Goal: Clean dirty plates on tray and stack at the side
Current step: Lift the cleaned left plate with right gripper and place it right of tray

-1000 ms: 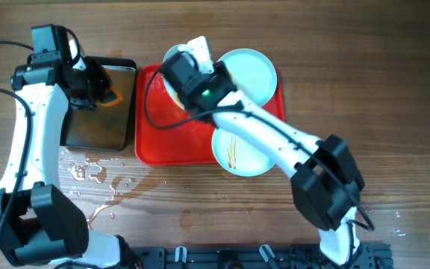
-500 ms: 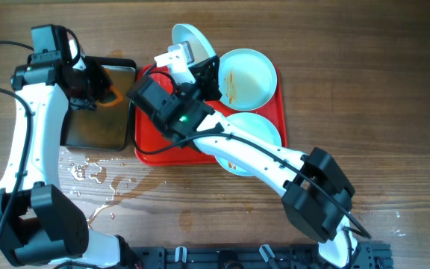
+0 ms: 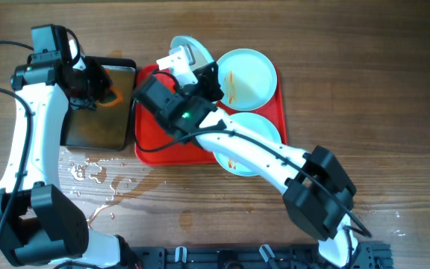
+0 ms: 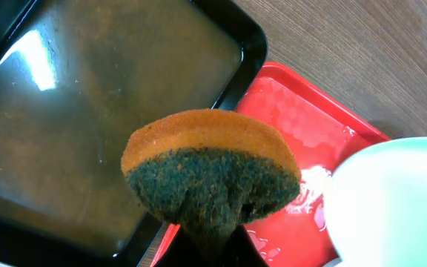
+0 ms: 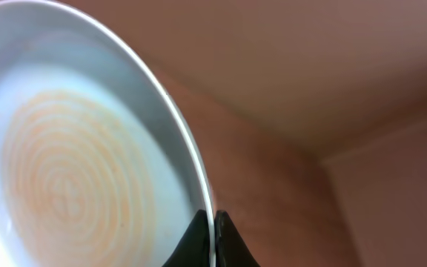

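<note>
The right gripper swings right in the overhead view next, to the bare wood below it beside the tray, then lowers the plate and releases it.
The red tray (image 3: 166,146) lies in the middle of the table. My right gripper (image 3: 193,66) is shut on the rim of a plate (image 3: 186,49) and holds it tilted above the tray's back left corner. In the right wrist view that held plate (image 5: 65,170) shows faint orange smear rings, with its rim pinched in my right gripper (image 5: 215,226). Two more plates rest on the tray: one (image 3: 248,75) at the back right with orange streaks, one (image 3: 254,153) at the front, partly under my arm. My left gripper (image 4: 206,241) is shut on an orange and green sponge (image 4: 210,174).
A black metal pan (image 3: 99,119) holding murky water sits left of the tray, under the sponge (image 3: 110,96). Water is spilled on the wood (image 3: 88,172) in front of the pan. The right arm crosses over the tray's middle.
The right arm has lifted the plate off the tray's back left and tipped it up on edge, its forearm swinging left. The left arm and sponge have not moved.
</note>
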`<state>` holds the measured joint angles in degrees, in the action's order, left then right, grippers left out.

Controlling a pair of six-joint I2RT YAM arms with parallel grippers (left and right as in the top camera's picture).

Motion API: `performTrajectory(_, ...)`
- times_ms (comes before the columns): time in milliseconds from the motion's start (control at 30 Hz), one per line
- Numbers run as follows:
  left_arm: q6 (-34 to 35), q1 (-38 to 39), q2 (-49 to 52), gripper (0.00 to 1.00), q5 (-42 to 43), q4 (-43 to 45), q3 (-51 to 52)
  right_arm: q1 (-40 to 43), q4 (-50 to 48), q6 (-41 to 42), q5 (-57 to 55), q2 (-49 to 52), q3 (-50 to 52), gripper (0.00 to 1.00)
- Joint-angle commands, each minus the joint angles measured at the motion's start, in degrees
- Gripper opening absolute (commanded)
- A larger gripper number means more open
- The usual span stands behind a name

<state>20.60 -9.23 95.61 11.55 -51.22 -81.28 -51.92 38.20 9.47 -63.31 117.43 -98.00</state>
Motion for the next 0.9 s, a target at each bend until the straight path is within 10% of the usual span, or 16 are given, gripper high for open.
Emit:
performTrajectory(0, -0.9, -0.2, 0.0, 0.04, -0.8, 0.2, -0.5, 6.1, 2.8, 6.1, 21.9, -6.2, -0.6, 0.04)
performTrajectory(333, -0.7, -0.2, 0.0, 0.04, -0.8, 0.1, -0.3, 40.0, 7.1, 5.7, 77.3, -14.5, -0.5, 0.04)
performTrajectory(867, -0.7, -0.2, 0.1, 0.04, -0.8, 0.1, -0.3, 70.4, 1.3, 10.3, 70.1, -14.0, 23.0, 0.04)
